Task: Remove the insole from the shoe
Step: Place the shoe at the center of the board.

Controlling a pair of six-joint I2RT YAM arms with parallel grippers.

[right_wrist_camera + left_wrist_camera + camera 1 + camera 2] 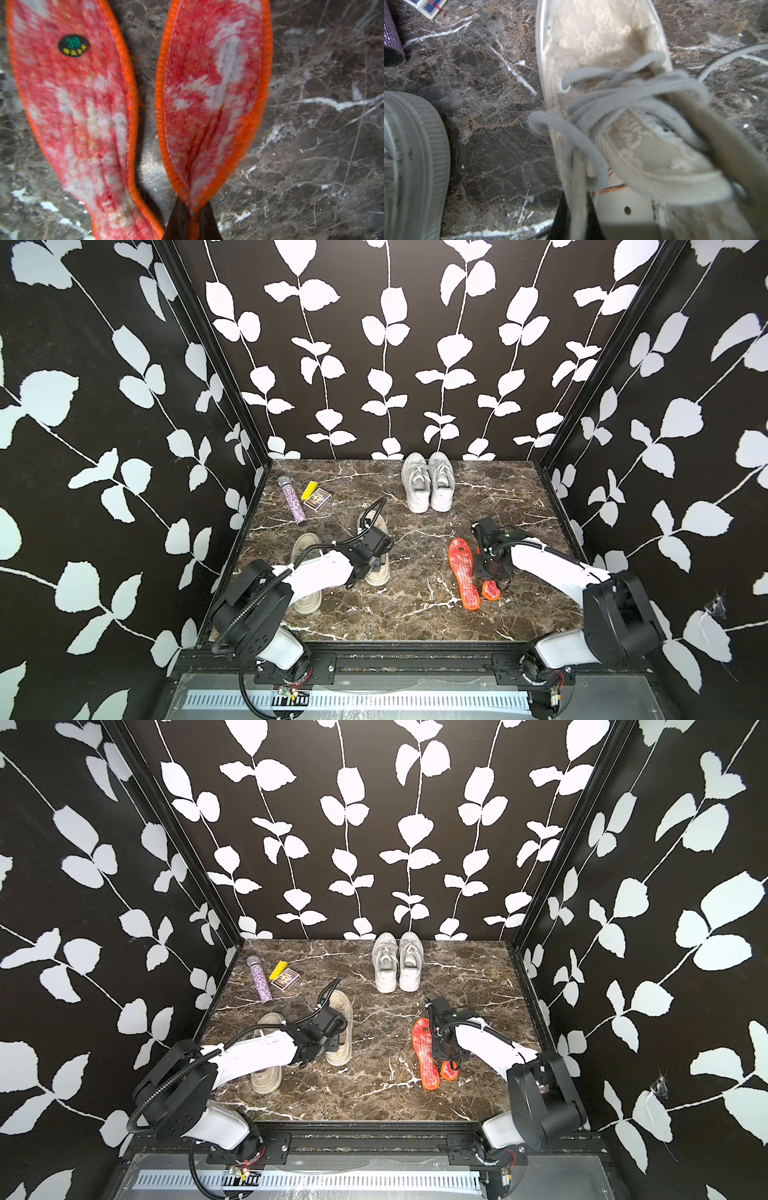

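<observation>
The left gripper draws the shoe back and across to the bare marble [337, 601] [494, 150] beside the second beige shoe next and releases the shoe's rim, since the pair lies apart.
A worn beige lace-up shoe [379, 576] [591, 31] lies on the marble table [415, 614], left of middle. My left gripper [360, 572] [578, 218] hangs over its opening, shut on the shoe's upper rim, with the black fingers either side of the beige strip. To the right, my right gripper [492, 574] [192, 218] is shut on a red-and-white insole [490, 591] [212, 93] with an orange stitched edge. It pinches the insole where the two edges fold together. A second, matching insole [463, 572] [72, 104] lies flat beside it on the marble.
A second beige shoe [305, 551] [415, 155] lies under my left arm. A pair of white sneakers [428, 485] stands at the back wall. A purple glitter microphone [293, 499] and a blue-and-white card box [318, 495] lie at the back left. Patterned walls enclose three sides.
</observation>
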